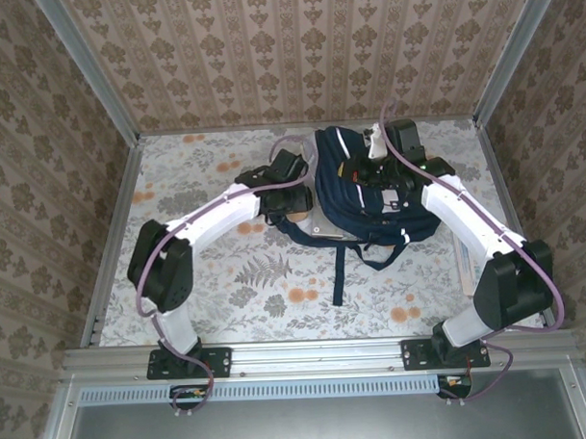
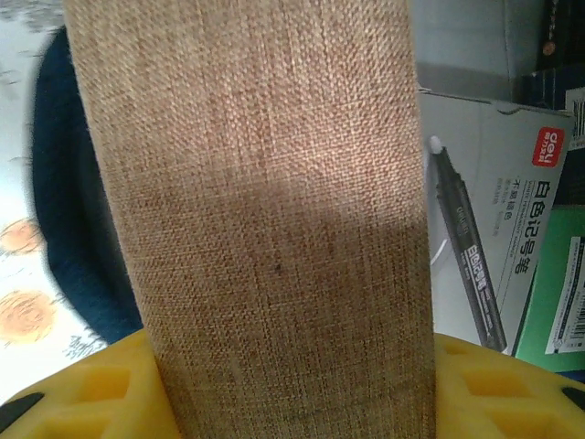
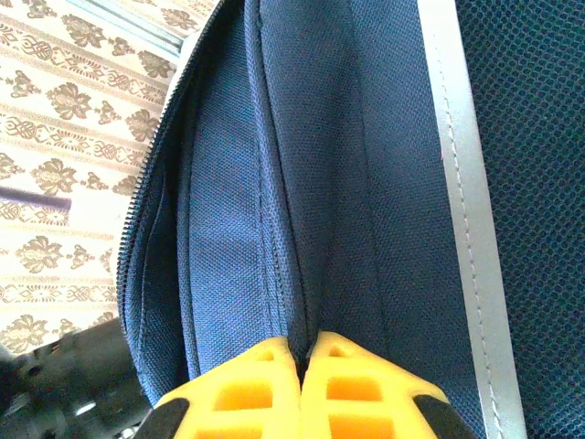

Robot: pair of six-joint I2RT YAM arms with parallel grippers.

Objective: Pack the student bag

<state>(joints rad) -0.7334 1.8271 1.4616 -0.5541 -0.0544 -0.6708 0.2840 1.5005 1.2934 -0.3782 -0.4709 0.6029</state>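
The left gripper lowers the brown woven item into the bag's open side, beside the white marker-pen box, and releases it next, since a gap shows there.
The student bag (image 1: pixel 369 198), navy with a thin white stripe, lies at the centre right of the table. My right gripper (image 1: pixel 375 151) hangs over its far top. In the right wrist view that gripper (image 3: pixel 304 349) is shut, its yellow fingers pinching a fold of the bag's fabric (image 3: pixel 302 201) beside the open zip. My left gripper (image 1: pixel 294 200) is at the bag's left edge. Its yellow fingers (image 2: pixel 101 389) are shut on a flat item covered in brown woven cloth (image 2: pixel 274 210), which stands upright between them and hides most of what lies beyond it.
Past the brown item lie a white marker-pen box (image 2: pixel 498 183) and a green box (image 2: pixel 559 293). A dark strap (image 1: pixel 339 271) trails toward the near edge of the floral table (image 1: pixel 237 279). A pale strip (image 1: pixel 465 257) lies at the right. Patterned walls enclose three sides.
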